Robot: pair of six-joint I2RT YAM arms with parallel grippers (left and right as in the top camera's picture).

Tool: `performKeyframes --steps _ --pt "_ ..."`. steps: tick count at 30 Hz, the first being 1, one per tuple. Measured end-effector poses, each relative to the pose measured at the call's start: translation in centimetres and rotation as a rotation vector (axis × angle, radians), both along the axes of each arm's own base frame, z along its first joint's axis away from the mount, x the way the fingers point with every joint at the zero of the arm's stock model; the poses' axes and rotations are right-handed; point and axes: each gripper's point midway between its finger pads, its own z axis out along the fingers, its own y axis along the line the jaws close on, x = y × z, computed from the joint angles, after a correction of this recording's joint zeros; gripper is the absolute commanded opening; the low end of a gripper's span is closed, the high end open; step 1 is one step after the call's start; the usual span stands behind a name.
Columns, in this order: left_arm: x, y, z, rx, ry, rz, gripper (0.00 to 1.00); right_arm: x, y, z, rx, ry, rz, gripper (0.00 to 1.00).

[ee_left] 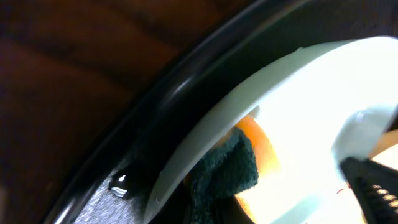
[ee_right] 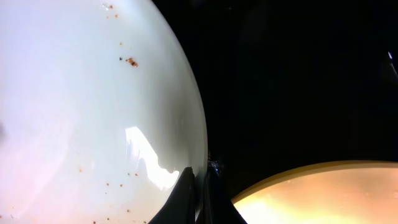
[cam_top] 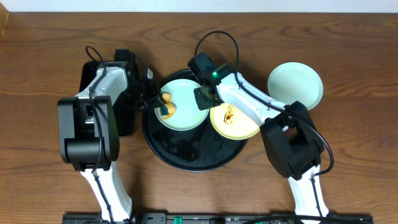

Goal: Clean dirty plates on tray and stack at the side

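Observation:
My left gripper should lift off the mint plate and go over the rectangular black tray to let go of the sponge, because that tray is clear of the plate.
The round black tray (cam_top: pixel 186 155) holds a mint-green plate (cam_top: pixel 186 102) and a yellow plate (cam_top: pixel 239 124) with a brown smear. My right gripper (cam_top: pixel 204 98) is shut on the mint plate's right rim. In the right wrist view its fingers (ee_right: pixel 186 196) pinch that rim, and brown specks dot the plate (ee_right: pixel 81 112). My left gripper (cam_top: pixel 155 101) is shut on an orange and dark green sponge (cam_top: pixel 166 109), which rests on the plate's left part. The left wrist view shows the sponge (ee_left: pixel 239 165) against the plate (ee_left: pixel 323 106). A second mint plate (cam_top: pixel 295 85) lies on the table to the right of the tray.
A rectangular black tray (cam_top: pixel 85 76) lies at the left, under my left arm. Bare wooden table (cam_top: pixel 50 37) surrounds everything. The yellow plate's edge (ee_right: pixel 311 193) lies close to the right of the gripped rim, overhanging the tray's right side.

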Motion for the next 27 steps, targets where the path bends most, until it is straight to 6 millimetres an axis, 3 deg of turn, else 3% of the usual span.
performKeyframes --steps 9,14,20,27 --pt "-2.6 1.5 -0.1 0.184 0.112 -0.044 0.07 -0.2 0.6 0.0 0.029 0.011 0.009 0.01" --pt "-3.7 3.5 0.2 0.315 0.181 -0.053 0.07 -1.0 2.0 0.2 0.069 0.029 0.037 0.01" --pt "-3.8 5.4 0.5 0.431 0.229 -0.047 0.07 -1.5 3.5 0.5 0.11 0.037 0.064 0.01" --pt "-3.0 6.6 1.6 0.511 0.238 -0.043 0.07 -1.5 3.8 0.7 0.126 0.04 0.068 0.01"
